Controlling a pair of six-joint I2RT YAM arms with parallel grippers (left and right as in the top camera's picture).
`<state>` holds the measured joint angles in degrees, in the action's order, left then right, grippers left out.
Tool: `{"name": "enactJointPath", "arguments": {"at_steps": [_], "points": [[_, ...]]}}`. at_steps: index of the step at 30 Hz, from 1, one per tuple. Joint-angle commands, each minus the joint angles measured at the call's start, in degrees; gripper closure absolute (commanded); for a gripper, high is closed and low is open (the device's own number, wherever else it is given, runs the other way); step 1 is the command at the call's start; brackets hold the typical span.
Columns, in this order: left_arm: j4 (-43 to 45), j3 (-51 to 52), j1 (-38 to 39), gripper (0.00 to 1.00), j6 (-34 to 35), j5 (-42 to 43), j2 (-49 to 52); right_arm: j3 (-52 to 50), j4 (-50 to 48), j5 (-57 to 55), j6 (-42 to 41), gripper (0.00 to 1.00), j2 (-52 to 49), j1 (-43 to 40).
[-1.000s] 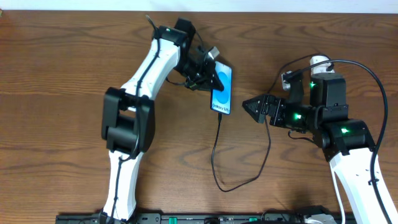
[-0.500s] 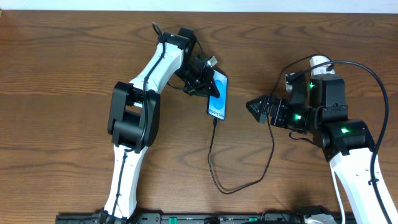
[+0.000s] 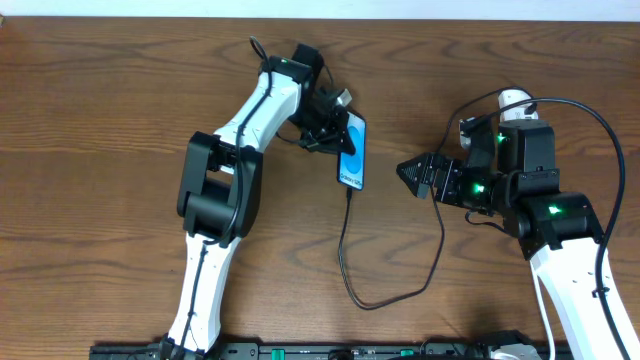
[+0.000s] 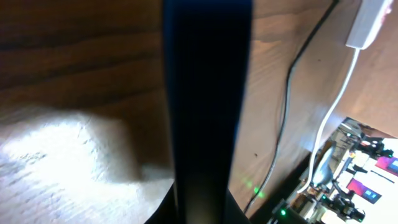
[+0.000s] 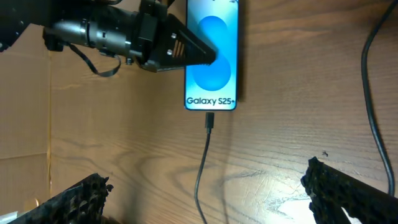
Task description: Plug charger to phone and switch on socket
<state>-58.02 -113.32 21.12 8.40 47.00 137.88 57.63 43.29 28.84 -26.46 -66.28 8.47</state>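
Observation:
My left gripper still holds the phone (image 3: 354, 150) tilted, with one long edge of the phone off the wood. Next, my left gripper will move down onto the tabletop beneath the phone and release.
The phone (image 3: 354, 150) has a blue screen with "Galaxy S25" text and is held just above the table's middle back. My left gripper (image 3: 333, 122) is shut on its upper part. In the left wrist view the phone (image 4: 208, 93) is a dark band running up from between the fingers (image 4: 202, 208). The charger's black cable (image 3: 345, 250) loops from the phone's bottom edge towards my right arm. Its plug tip (image 5: 209, 120) sits at the phone's (image 5: 211, 56) bottom port. My right gripper (image 3: 410, 171) is open and empty, right of the phone, its fingers (image 5: 208, 177) wide apart astride the cable. The socket (image 4: 368, 22) shows at the left wrist view's top right.
The socket's thick white cord (image 4: 333, 118) runs down from it. A white part (image 3: 513, 98) shows behind my right arm. A black rail (image 3: 330, 351) runs along the table's front edge. Bare wooden table (image 3: 90, 180) lies to the left.
My left arm has swung a little to the right, turning the phone slightly while still gripping it. The cable loop shifted with it. My right gripper has moved slightly to the right.

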Motion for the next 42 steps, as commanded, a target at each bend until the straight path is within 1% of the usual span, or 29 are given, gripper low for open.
{"name": "enactJointPath", "arguments": {"at_steps": [1, 16, 18, 20, 21, 24, 25, 29, 32, 35, 37, 39, 40, 42], "points": [[0.61, 0.66, 0.39, 0.92, 2.8, -1.7, 0.37, 0.55, 0.74, -0.04, 0.85, 0.01, 0.26, -0.66], [2.03, 4.09, 0.44, 0.92, 2.89, -1.68, 0.37, 0.55, 1.31, -0.26, 0.85, 0.01, 0.26, -0.66], [2.03, 4.09, 0.46, 0.91, 2.86, -1.75, 0.37, 0.55, 1.31, -0.26, 0.85, 0.01, 0.26, -0.66], [1.99, 4.09, 0.46, 0.85, 2.89, -3.26, 0.37, 0.55, 1.33, -0.26, 0.85, 0.01, 0.26, -0.66], [1.95, 4.09, 0.46, 0.83, 2.89, -4.09, 0.37, 0.55, 1.33, -0.26, 0.85, 0.01, 0.26, -0.66], [1.62, 4.11, 0.46, 0.83, 2.89, -5.86, 0.37, 0.55, 1.36, -0.28, 0.85, 0.01, 0.26, -0.66], [1.55, 4.13, 0.46, 0.77, 2.89, -6.16, 0.37, 0.55, 1.36, -0.28, 0.85, 0.01, 0.26, -0.66], [1.53, 4.35, 0.46, 0.72, 2.89, -6.19, 0.35, 0.52, 1.38, -0.28, 0.85, 0.01, 0.26, -0.66], [1.49, 4.35, 0.46, 0.64, 2.89, -7.32, 0.35, 0.52, 1.73, -0.76, 0.85, 0.01, 0.26, -0.66], [1.31, 4.35, 0.44, 0.63, 2.89, -8.35, 0.37, 0.52, 2.75, -2.69, 0.83, 0.01, 0.26, -0.66], [1.09, 4.35, 0.46, 0.56, 2.89, -9.57, 0.35, 0.52, 3.63, -4.22, 0.83, 0.01, 0.24, -0.66], [0.92, 4.35, 0.46, 0.45, 2.91, -10.86, 0.35, 0.52, 4.46, -5.57, 0.83, 0.01, 0.24, -0.66], [0.79, 4.35, 0.44, 0.43, 2.93, -11.67, 0.35, 0.55, 4.94, -6.38, 0.83, 0.01, 0.24, -0.66], [0.5, 4.35, 0.44, 0.35, 3.23, -13.51, 0.35, 0.52, 6.05, -8.46, 0.85, 0.01, -0.09, -0.66]]}}
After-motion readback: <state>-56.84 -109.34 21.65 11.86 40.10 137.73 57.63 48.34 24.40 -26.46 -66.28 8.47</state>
